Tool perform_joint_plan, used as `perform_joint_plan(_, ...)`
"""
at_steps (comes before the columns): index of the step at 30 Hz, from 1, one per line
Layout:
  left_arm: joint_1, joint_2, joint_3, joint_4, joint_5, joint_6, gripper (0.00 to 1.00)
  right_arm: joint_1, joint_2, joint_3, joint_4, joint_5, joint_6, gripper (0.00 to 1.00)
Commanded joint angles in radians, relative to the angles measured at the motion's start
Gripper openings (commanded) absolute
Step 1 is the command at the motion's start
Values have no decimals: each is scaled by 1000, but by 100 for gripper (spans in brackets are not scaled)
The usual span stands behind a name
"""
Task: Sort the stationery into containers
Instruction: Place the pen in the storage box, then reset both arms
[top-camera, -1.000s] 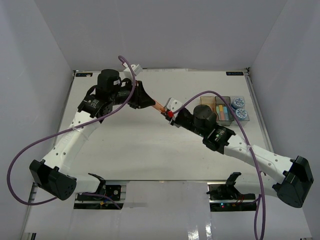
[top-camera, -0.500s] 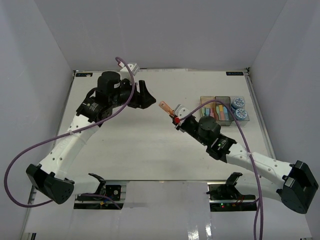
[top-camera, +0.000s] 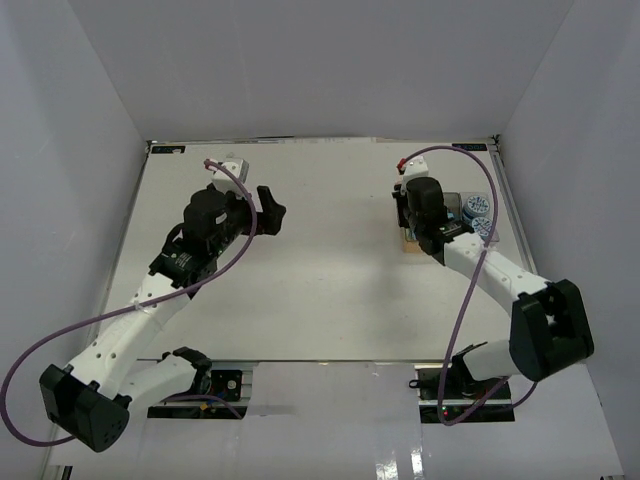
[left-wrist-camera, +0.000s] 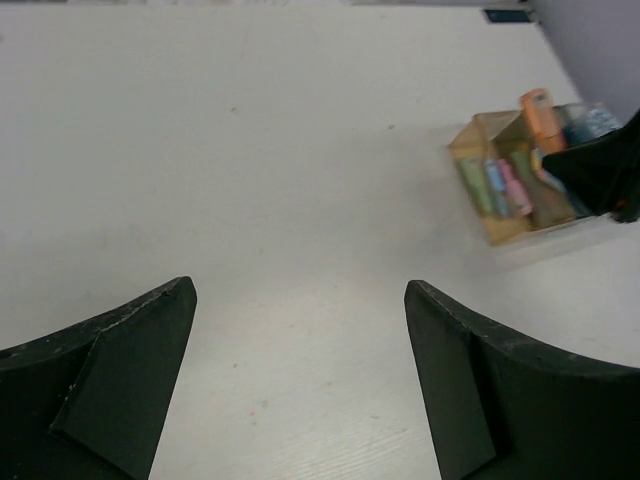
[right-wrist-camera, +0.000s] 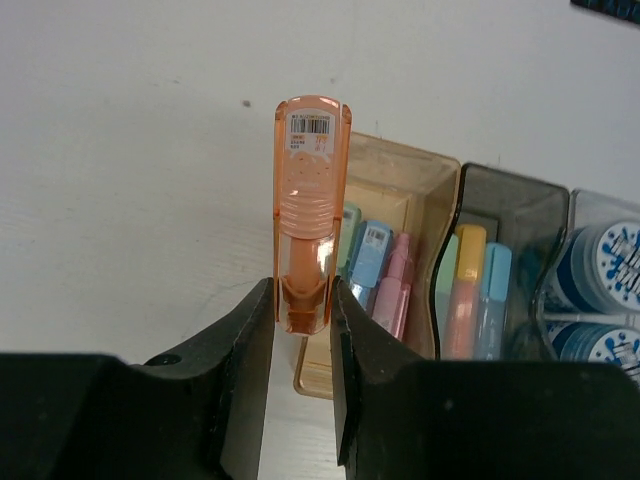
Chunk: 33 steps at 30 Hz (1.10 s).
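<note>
The right gripper shifts over, lowers and releases the marker next, since the amber bin (right-wrist-camera: 432, 200) of similar sticks lies below it, to the right in the wrist view.
My right gripper (right-wrist-camera: 302, 300) is shut on an orange marker (right-wrist-camera: 312, 180), which stands upright over the near-left edge of the amber bin (right-wrist-camera: 432, 200). That bin holds mint, blue and pink sticks (right-wrist-camera: 372, 262). The smoky grey bin (right-wrist-camera: 515, 215) beside it holds green, yellow-orange and light blue sticks (right-wrist-camera: 468, 290). Two blue-and-white tubs (right-wrist-camera: 608, 265) sit in the clear bin at the right. My left gripper (left-wrist-camera: 298, 290) stands open and empty over bare table, far left of the bins (left-wrist-camera: 470, 150). In the top view the right gripper (top-camera: 407, 222) hangs at the bins' left end and the left gripper (top-camera: 268, 212) is mid-left.
The bins stand in a row near the table's right edge (top-camera: 515, 230), close to the right wall. Purple cables (top-camera: 245, 215) loop over both arms. White table surface (top-camera: 320, 270) lies between the two arms.
The left gripper opened, let go of the orange marker and drew back to the left. The right gripper swung right with the marker to the amber bin.
</note>
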Motion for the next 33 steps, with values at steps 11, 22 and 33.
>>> perform_joint_plan(11, 30, 0, -185, 82, -204, 74, 98, -164, 323, 191, -208, -46, 238, 24)
perform_joint_plan(22, 39, -38, -170, 66, -210, 54, 98, -168, 145, 177, -266, -66, 222, 71)
perform_joint_plan(33, 40, -222, 120, -200, -297, 68, 98, -168, -582, 191, -388, -17, 97, 98)
